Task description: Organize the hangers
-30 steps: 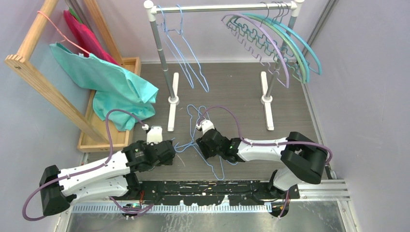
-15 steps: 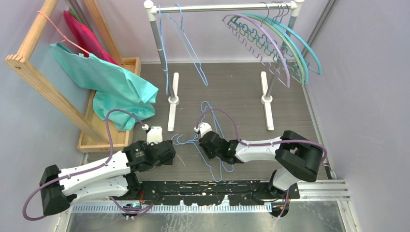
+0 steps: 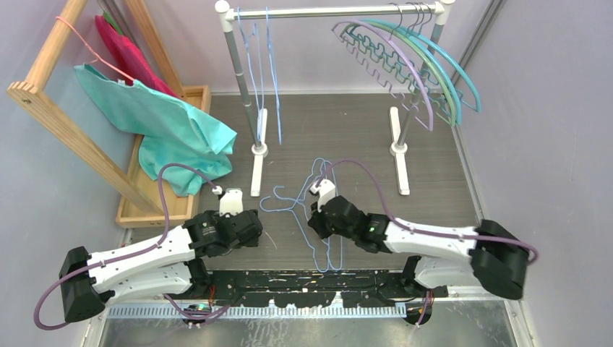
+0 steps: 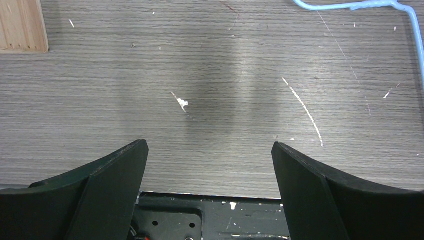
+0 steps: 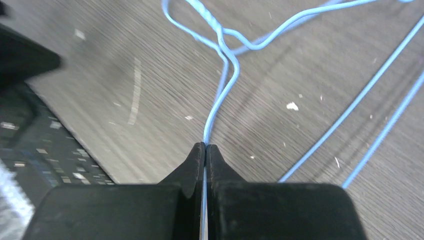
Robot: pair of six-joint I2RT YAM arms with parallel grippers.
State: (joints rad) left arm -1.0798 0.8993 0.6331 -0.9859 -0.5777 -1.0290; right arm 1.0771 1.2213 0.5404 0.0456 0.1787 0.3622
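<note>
I will next move my right gripper up and outward and hook the hanger over the rack's bare bar beside the light-blue hangers to release it, as matching ones hang there already.
Two light-blue wire hangers overlap in front of the rack. My right gripper is shut on the wire of one of them, low over the table. In the right wrist view the closed fingertips pinch that thin blue wire, which runs up to its twisted neck. My left gripper stands open over bare table, left of the pile, with a blue hanger's wire at the far right. More light-blue hangers and arched teal, green and purple hangers hang on the rail.
The rack's two white feet stand just behind the pile. A wooden frame with a pink hanger and teal garment stands at the left, over a wooden tray. A black mounting plate borders the near edge.
My right gripper has shut on the light-blue hanger wire and moved up, lifting that hanger from the pile. The wire hangers on the rail have swung edge-on. The left arm has not moved.
</note>
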